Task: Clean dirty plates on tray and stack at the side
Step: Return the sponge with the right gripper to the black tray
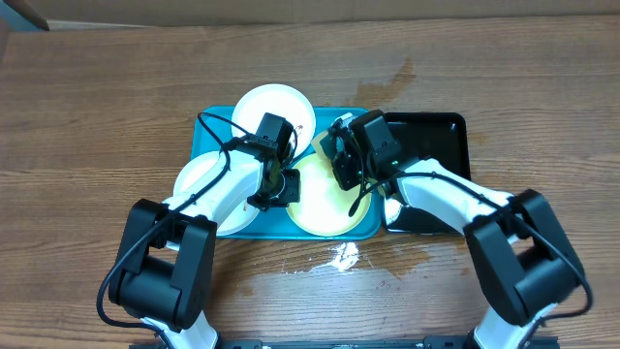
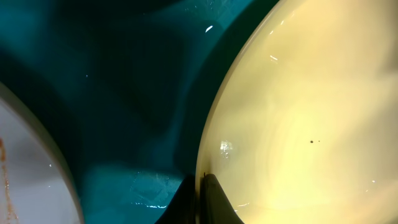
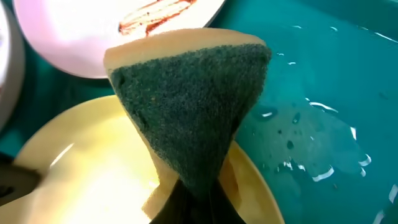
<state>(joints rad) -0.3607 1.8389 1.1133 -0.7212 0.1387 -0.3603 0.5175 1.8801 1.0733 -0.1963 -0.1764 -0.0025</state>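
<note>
My right gripper lifts across to its right in the overhead view to the black tray (image 1: 444,148) next and releases the sponge, since the pale yellow plate is smear-free.
The turquoise tray (image 1: 207,128) holds three plates. The pale yellow plate (image 1: 325,206) lies at its front right. A white plate (image 1: 278,102) lies at the back, and another white plate (image 1: 197,175) at the left. My left gripper (image 1: 282,190) is shut on the left rim of the pale yellow plate (image 2: 298,124). My right gripper (image 1: 341,161) is shut on a yellow sponge with a dark green scouring face (image 3: 186,99), held just over the pale yellow plate's far edge (image 3: 74,180). The back white plate (image 3: 93,31) carries a brown smear. The left white plate (image 2: 25,180) shows a faint smear too.
A glossy black tray (image 1: 438,130) sits right of the turquoise tray, under my right arm. Water drops lie on the turquoise tray floor (image 3: 317,124). A wet patch (image 1: 342,257) marks the wooden table in front of the tray.
</note>
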